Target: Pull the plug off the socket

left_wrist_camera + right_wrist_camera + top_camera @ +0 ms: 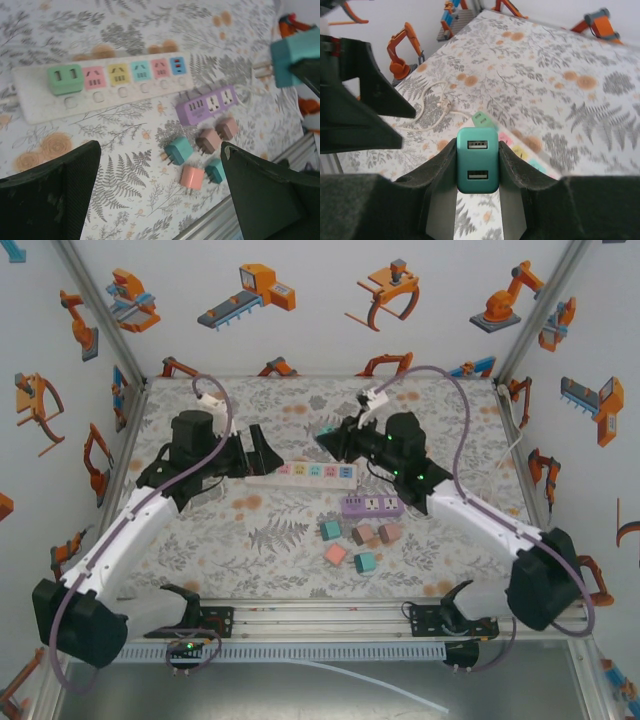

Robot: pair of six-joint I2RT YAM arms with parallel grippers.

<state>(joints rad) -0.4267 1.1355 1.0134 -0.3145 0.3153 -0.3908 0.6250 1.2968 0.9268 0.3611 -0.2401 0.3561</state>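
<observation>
My right gripper needs to move back toward my base next, go down and release the plug on the open tabletop below, beside the loose brown plugs.
A teal two-port USB plug point(477, 160) is clamped between my right gripper's point(477, 150) fingers, lifted clear of the white power strip point(100, 95); its prongs show bare in the left wrist view point(292, 55). A green plug point(65, 79) still sits in the strip's leftmost socket. From above, the right gripper point(335, 440) hangs near the strip's right end. My left gripper point(159, 155) stands open and holds nothing; in the top view it point(258, 450) is near the strip's left end.
A purple power strip point(207, 104) lies in front of the white one. Several loose plugs, teal point(178, 150), pink point(192, 177) and brown point(209, 140), are scattered near the table's front rail point(320, 615). A white cord point(432, 107) coils beyond the strip.
</observation>
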